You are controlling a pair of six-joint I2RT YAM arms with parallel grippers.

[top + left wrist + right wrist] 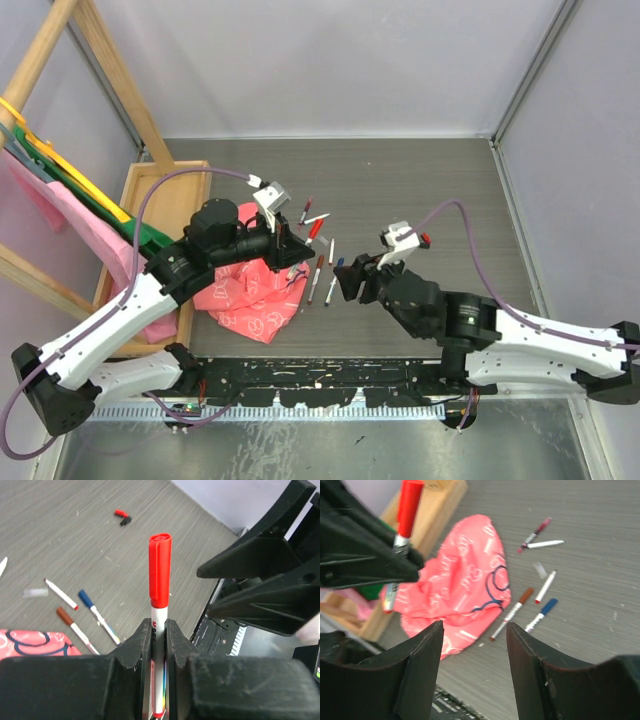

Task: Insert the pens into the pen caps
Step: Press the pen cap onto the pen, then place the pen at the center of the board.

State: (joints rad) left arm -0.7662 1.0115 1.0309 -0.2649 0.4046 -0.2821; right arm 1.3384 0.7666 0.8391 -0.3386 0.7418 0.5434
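The robot should lower its left gripper and let go of its pen on bare tabletop beside the blue-capped pen, because that spot is below the gripper, to the right in the top view.
My left gripper is shut on a white-barrelled pen that stands upright between the fingers, with a red cap on its upper end. The same capped pen shows at upper left in the right wrist view. My right gripper stands open and empty just right of it, above the table. On the table lie a brown-capped pen, a blue-capped pen, an uncapped red-tipped pen, a dark-red-capped pen and a white pen. A small red and black cap lies farther off.
A crumpled pink patterned cloth lies under the left gripper. A wooden tray stands at the left with a wooden frame and coloured cloths beyond it. The right gripper hangs beside the loose pens.
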